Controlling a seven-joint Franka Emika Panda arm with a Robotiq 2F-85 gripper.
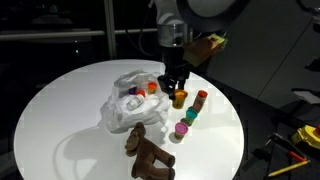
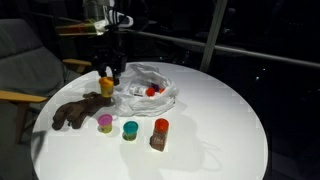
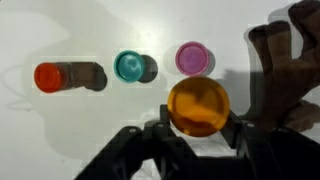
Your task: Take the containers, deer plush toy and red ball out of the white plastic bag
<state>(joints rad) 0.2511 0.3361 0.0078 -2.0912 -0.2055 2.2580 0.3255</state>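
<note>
The robot's gripper will next carry the orange-lidded container past the pink (image 3: 192, 57) and teal containers, lower it beyond them and let go of it, since there is bare tabletop below the gripper there.
My gripper (image 1: 176, 84) is shut on an orange-lidded container (image 1: 179, 98), held well above the table beside the white plastic bag (image 1: 125, 108). In the wrist view the orange lid (image 3: 198, 107) sits between my fingers (image 3: 198, 135). Three containers stand in a row on the table: red (image 3: 48, 77), teal (image 3: 130, 66) and pink (image 3: 192, 57). The brown deer plush toy (image 1: 148, 152) lies on the table outside the bag; it also shows in an exterior view (image 2: 80, 112). A red object (image 2: 152, 91) shows inside the open bag (image 2: 160, 80).
The round white table (image 1: 60, 130) has its edge some way from the row of containers (image 1: 192, 116). A purple item (image 1: 135, 92) lies in the bag. A chair (image 2: 25, 60) stands beside the table.
</note>
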